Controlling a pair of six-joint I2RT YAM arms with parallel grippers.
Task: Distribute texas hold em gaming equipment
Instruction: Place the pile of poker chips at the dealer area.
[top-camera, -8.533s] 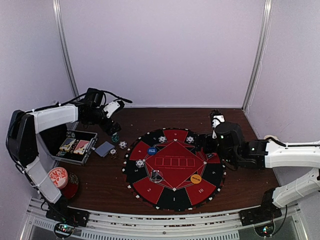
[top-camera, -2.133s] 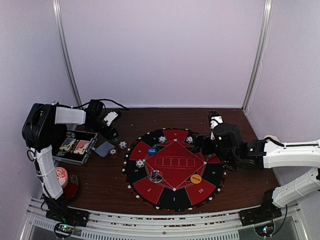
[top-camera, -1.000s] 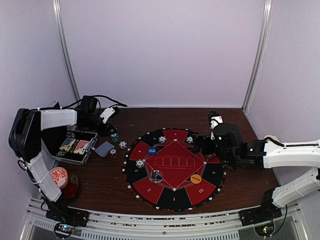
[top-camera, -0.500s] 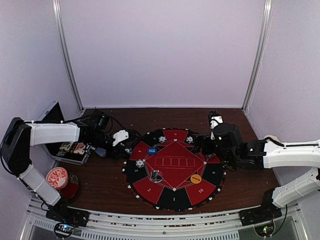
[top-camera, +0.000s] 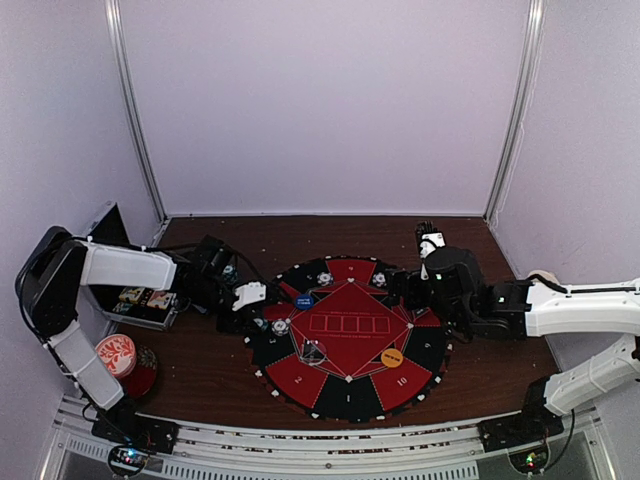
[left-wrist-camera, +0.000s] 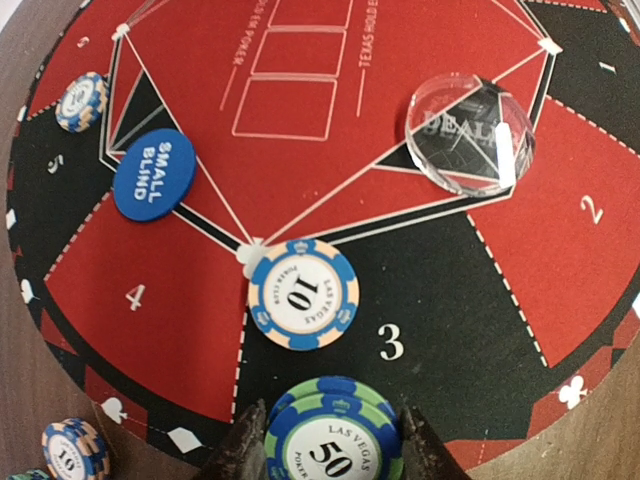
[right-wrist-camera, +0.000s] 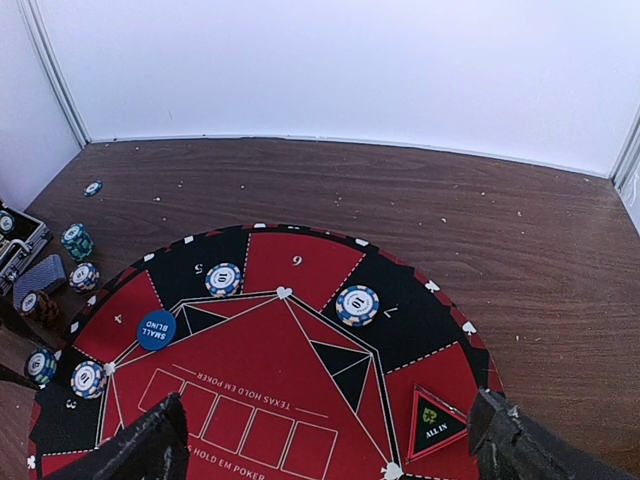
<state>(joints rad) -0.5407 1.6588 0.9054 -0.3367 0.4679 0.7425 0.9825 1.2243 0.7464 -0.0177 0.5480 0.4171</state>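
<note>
The green-and-blue stack goes down with my left gripper onto the black segment's outer part (top-camera: 258, 332) next for release, since the blue-and-cream chip already fills the spot farther in.
My left gripper (left-wrist-camera: 333, 452) is shut on a small stack of green-and-blue "50" poker chips (left-wrist-camera: 335, 440), held just over black segment 3 at the left edge of the round mat (top-camera: 350, 392). A blue-and-cream "10" chip (left-wrist-camera: 302, 308) lies right beyond it, with the blue small-blind disc (left-wrist-camera: 153, 173) and a clear dealer disc (left-wrist-camera: 470, 132) farther in. My right gripper (right-wrist-camera: 325, 445) hangs open above the mat's right side, nothing between its fingers. More "10" chips (right-wrist-camera: 357, 305) sit on segments 5 and 7. The orange disc (top-camera: 392, 357) lies at front right.
An open metal case (top-camera: 140, 300) stands left of the mat, with loose chips (right-wrist-camera: 76, 240) and a grey-blue card deck (right-wrist-camera: 45, 272) beside it. A red-and-white patterned disc (top-camera: 115, 352) lies at front left. An "all in" triangle (right-wrist-camera: 432, 425) rests on the mat.
My left arm has swung from beside the case at the back left, forward and right, to the mat's left edge, still shut. The right arm has not moved.
</note>
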